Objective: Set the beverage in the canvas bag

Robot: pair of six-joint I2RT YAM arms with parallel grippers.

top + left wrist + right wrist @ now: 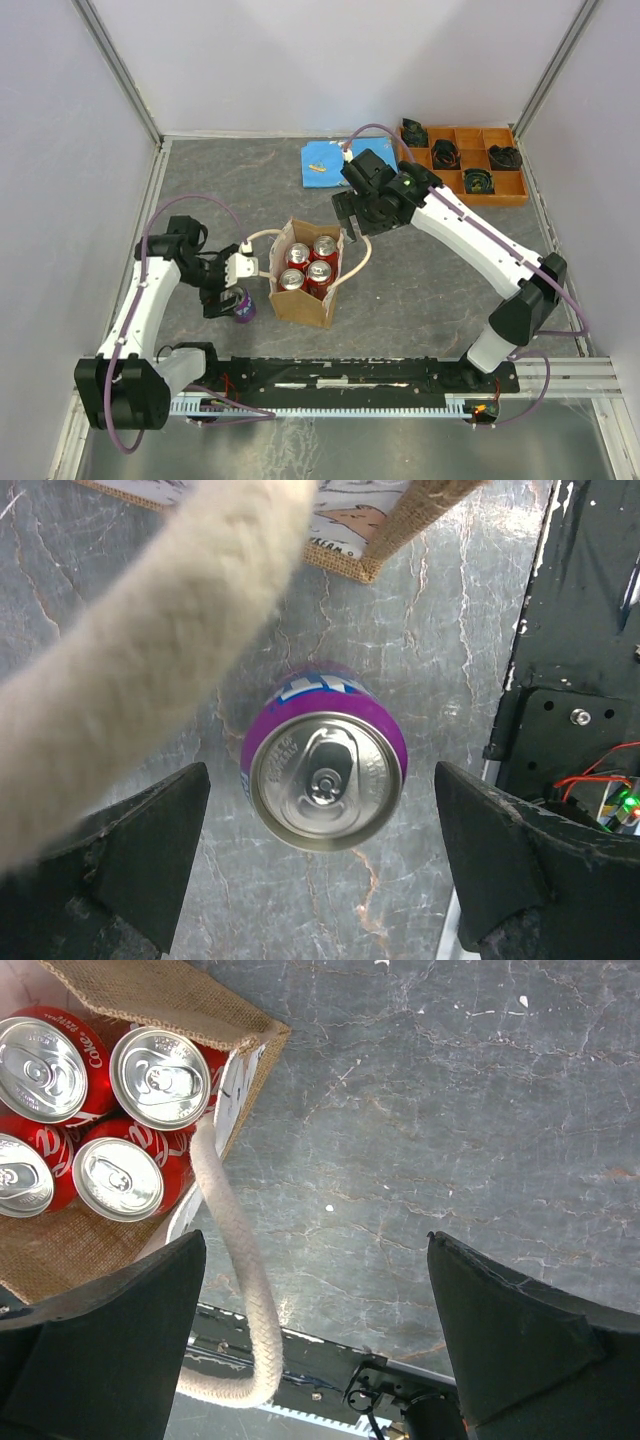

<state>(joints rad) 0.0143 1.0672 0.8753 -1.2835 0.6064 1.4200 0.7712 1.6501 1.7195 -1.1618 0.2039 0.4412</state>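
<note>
My left gripper should next lower around the sides of the purple can [243, 307] [324, 759] and close, because the can is standing untouched between its fingers.
The canvas bag [300, 300] stands open mid-table with several red cans [308, 265] upright inside; they also show in the right wrist view [95, 1110]. A purple can [243, 305] stands upright on the table left of the bag. My left gripper [228, 297] is open above it, the can [325, 770] between the wide-apart jaws, not touched. One cream rope handle [150, 650] crosses the left wrist view. My right gripper [350, 218] is open and empty above the bag's right side, the other handle [235, 1280] hanging between its fingers.
A blue cloth [325, 160] lies at the back centre. An orange compartment tray [465, 160] with dark parts sits at the back right. The black base rail [350, 375] runs along the near edge. White walls enclose the table.
</note>
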